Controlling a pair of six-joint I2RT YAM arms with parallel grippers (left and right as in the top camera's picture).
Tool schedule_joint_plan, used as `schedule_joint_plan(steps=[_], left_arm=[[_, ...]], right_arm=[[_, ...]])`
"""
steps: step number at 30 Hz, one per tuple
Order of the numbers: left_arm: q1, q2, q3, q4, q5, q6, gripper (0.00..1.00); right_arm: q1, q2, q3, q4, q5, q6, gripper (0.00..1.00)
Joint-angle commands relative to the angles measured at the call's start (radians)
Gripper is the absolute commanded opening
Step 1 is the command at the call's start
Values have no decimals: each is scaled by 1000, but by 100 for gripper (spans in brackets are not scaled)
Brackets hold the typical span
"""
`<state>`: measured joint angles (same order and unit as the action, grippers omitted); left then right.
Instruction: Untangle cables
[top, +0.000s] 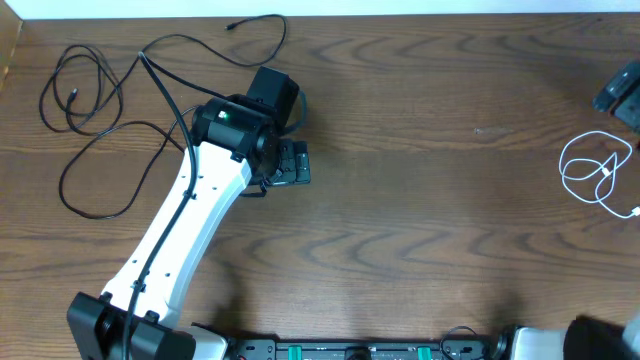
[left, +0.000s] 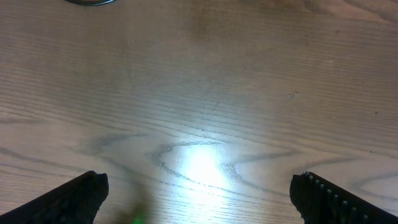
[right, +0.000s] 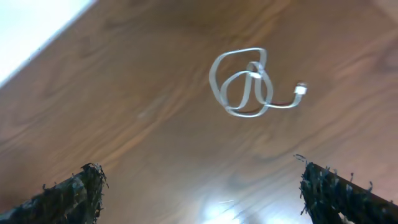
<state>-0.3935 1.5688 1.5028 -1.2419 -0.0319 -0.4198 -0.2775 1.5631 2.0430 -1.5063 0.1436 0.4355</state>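
Observation:
My right gripper lowers its open fingers onto the looped part of the white cable (top: 608, 172) next, since that coil lies crossed over itself.
Thin black cables (top: 118, 78) lie in loose overlapping loops at the table's far left, and one end trails toward the back edge. My left gripper (top: 293, 162) hovers right of them, over bare wood. In the left wrist view it (left: 199, 186) is open, with only tabletop between its fingers. A short white cable (top: 608, 172) lies coiled and crossed over itself at the far right. In the right wrist view the white cable (right: 255, 73) sits ahead of my open right gripper (right: 199, 180), well apart from the fingertips, its plug pointing right.
The white left arm (top: 185, 215) reaches diagonally from the front left across the black loops' right side. A dark part of the right arm (top: 620, 92) shows at the right edge. The table's pale back edge (top: 320, 8) runs along the top.

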Motion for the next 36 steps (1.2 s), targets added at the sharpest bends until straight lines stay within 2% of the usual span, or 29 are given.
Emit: schedule_joint_plan(steps=[1,10,19,24,29,33,36], left_arm=[[4,2,-7,-3,-6,-8,98],[4,2,-7,-3,-6,-8,98],[4,2,-7,-3,-6,-8,98],[4,2,-7,-3,-6,-8,98],[4,2,-7,-3,-6,-8,98],[4,2,-7,-3,-6,-8,98],[4,2,-7,-3,-6,-8,98]], right_arm=[[-3,55,8,-2,139,12,99],[-100,170,-39,110,144,12,99],[-267,381,-45,24,-43,11,99],[-294,491,-46,-2,-114,-75,99],[-294,573,-46,-5,-116,-78,86],[-295,617,-46,4,-71,-77,82],[-295,644,-50,18,-52,-77,72]])
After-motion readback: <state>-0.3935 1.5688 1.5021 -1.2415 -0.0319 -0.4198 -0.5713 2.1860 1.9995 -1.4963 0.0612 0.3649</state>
